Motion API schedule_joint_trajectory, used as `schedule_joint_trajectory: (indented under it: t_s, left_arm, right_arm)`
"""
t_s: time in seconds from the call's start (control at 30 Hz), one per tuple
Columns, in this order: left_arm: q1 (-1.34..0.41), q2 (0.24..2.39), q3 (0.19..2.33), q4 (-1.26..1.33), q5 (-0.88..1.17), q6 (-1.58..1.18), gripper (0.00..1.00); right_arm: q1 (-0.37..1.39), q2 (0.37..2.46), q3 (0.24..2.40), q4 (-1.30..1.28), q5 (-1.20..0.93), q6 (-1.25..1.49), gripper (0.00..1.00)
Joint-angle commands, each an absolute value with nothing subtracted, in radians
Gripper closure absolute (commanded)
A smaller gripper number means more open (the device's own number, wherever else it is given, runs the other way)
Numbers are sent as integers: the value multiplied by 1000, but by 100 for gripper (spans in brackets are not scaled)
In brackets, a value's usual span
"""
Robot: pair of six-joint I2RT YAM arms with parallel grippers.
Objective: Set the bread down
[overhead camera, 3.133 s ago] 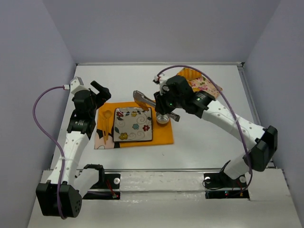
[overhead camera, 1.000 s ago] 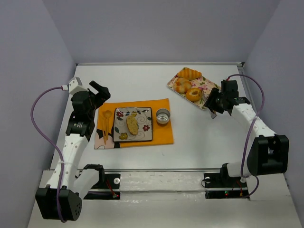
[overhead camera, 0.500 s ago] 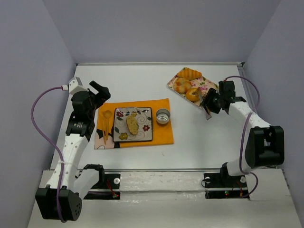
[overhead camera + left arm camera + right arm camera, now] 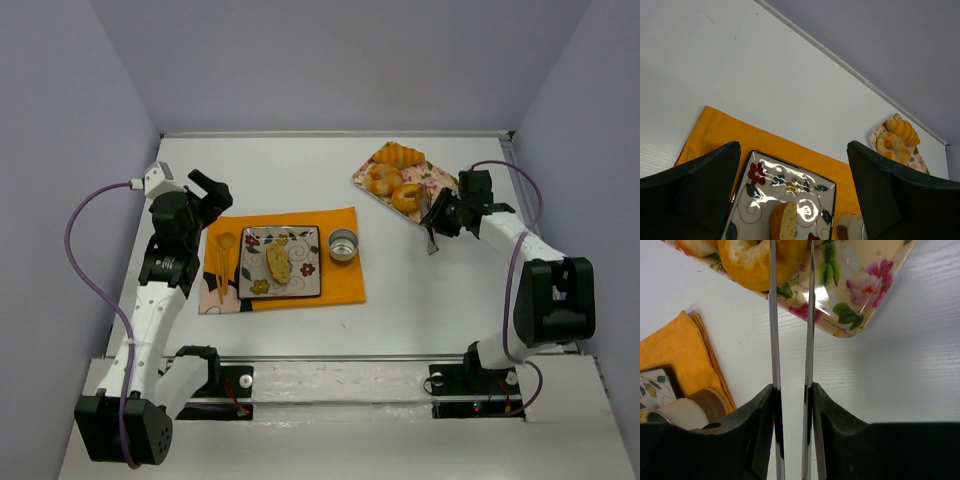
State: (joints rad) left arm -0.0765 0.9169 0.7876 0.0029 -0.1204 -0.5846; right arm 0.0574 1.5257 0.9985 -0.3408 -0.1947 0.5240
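Note:
The right gripper lifts next, goes toward the metal cup, lowers the ends of the tongs over the flowered plate and releases, since a bread slice lies there.
A slice of bread (image 4: 278, 262) lies on the square flowered plate (image 4: 308, 286); it also shows in the left wrist view (image 4: 783, 221) on the plate (image 4: 807, 182). My right gripper (image 4: 447, 215) is shut on metal tongs (image 4: 431, 232), whose two blades (image 4: 809, 315) stand slightly apart and empty, their tips over a ring-shaped bun (image 4: 757, 262) at the edge of the floral tray (image 4: 855, 295). The tray (image 4: 436, 181) holds a croissant (image 4: 398, 154) and other buns. My left gripper (image 4: 207, 192) is open and empty beyond the plate's far left corner (image 4: 792, 150).
The plate rests on an orange mat (image 4: 345, 285) with a small metal cup (image 4: 343, 245) at its right and yellow cutlery (image 4: 222, 262) on a patterned napkin at its left. The cup also shows in the right wrist view (image 4: 682, 412).
Earlier the right arm was over the plate, which was bare; now the bread slice lies on it and the arm is back by the tray, edging left toward the buns.

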Motion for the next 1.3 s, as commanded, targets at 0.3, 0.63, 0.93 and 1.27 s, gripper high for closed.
schedule_joint_trajectory:
  t_s: [0.3, 0.63, 0.93, 1.27]
  left_arm:
    - [-71, 904, 785, 46, -129, -577, 1]
    - [-71, 900, 785, 46, -126, -578, 1]
    - [-71, 893, 785, 41, -130, -580, 1]
    - [-71, 893, 784, 40, -129, -578, 1]
  right_arm:
    - [49, 1344, 1034, -299, -97, 520, 93]
    - [64, 1135, 1080, -348, -300, 430, 93]
    - [523, 1248, 1160, -370, -376, 316, 93]
    - [692, 1598, 1319, -413, -364, 241, 90]
